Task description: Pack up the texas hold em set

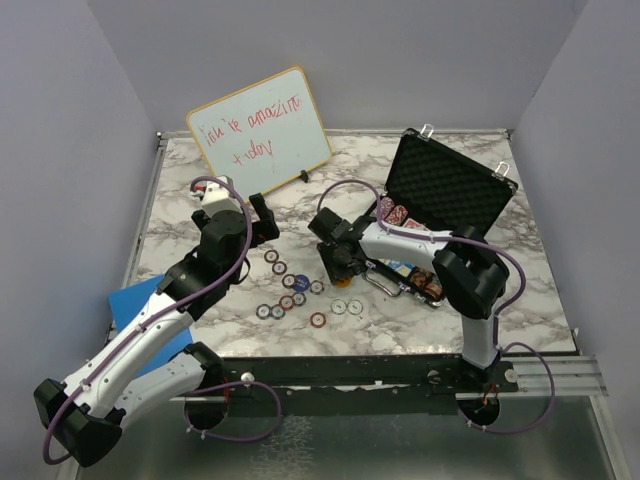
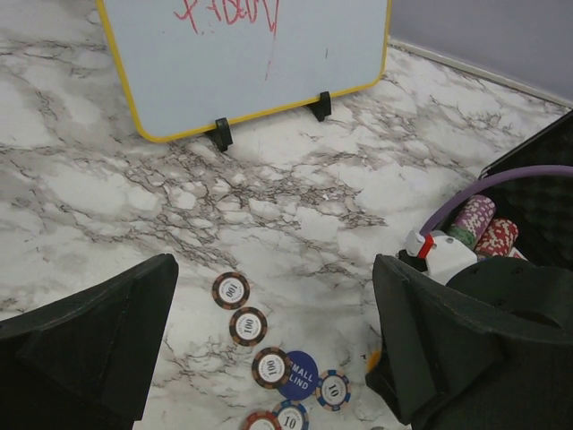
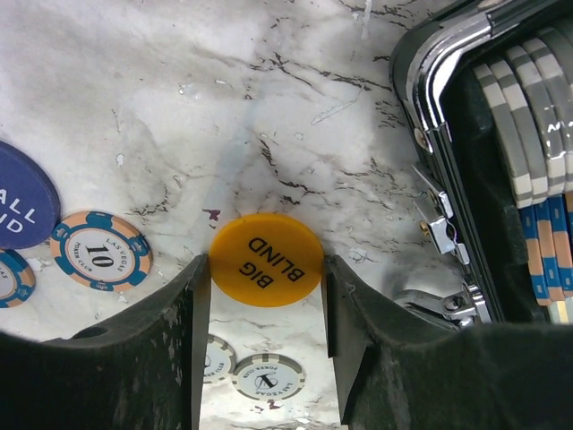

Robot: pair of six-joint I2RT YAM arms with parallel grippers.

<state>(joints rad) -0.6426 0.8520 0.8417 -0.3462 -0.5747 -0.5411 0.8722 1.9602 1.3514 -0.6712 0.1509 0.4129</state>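
Observation:
I will next lift the orange-yellow disc over the silver latches with my right gripper and lower it into the tray's middle (image 1: 406, 264) (image 3: 550, 227), because the open briefcase already holds chips.
The orange-yellow disc (image 3: 266, 258), marked BIG BLIND, lies flat on the marble table (image 1: 200, 180). My right gripper (image 3: 267, 279) has closed onto it, one fingertip touching each side of its edge. The black briefcase (image 1: 450, 180) stands open at the right, with rows of poker chips (image 3: 528, 134) in its tray. Loose chips (image 1: 285, 290) lie scattered mid-table, among them three brown ones (image 2: 231, 290) and a blue small-blind disc (image 2: 303, 374). My left gripper (image 2: 273, 305) hangs wide open above these chips, holding nothing. A blue-and-yellow card pack shows in the briefcase, but dice do not show.
A yellow-framed whiteboard (image 1: 258, 130) with red writing stands at the back left on black feet (image 2: 222, 134). A blue sheet (image 1: 140, 300) lies at the table's left edge. Silver latches (image 3: 439, 228) jut from the briefcase rim beside my right fingers. Two white chips (image 3: 267, 376) lie under that gripper.

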